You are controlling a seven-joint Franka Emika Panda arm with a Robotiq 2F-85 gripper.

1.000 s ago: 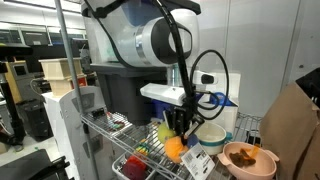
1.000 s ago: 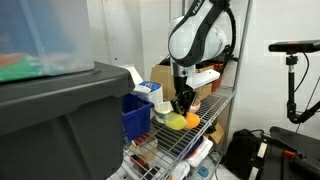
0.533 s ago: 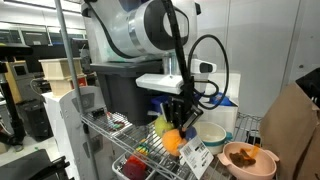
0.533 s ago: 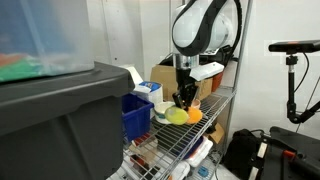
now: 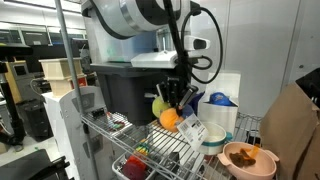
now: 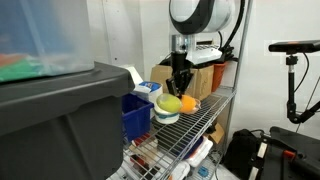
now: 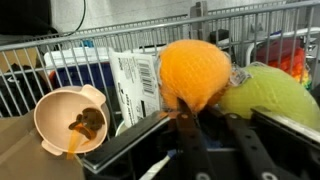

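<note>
I have the blue bin outward of my gripper, so next I will lift the orange plush ball with my gripper and carry it outward over that bin's open top to release it.
My gripper is shut at the top of an orange plush ball, which hangs below it, and a yellow-green plush fruit hangs joined to the ball on the left. In both exterior views the gripper holds the orange ball and the green fruit in the air above the wire shelf. A white bowl sits just under the fruit.
A peach bowl with brown bits stands at the shelf's end, and a white labelled tag hangs from the held fruit. A dark bin, a blue bin, a cardboard box and a white box with a blue thing inside surround the spot.
The arm has risen, carrying the orange ball and green fruit up off the wire. The jaws stay shut.
</note>
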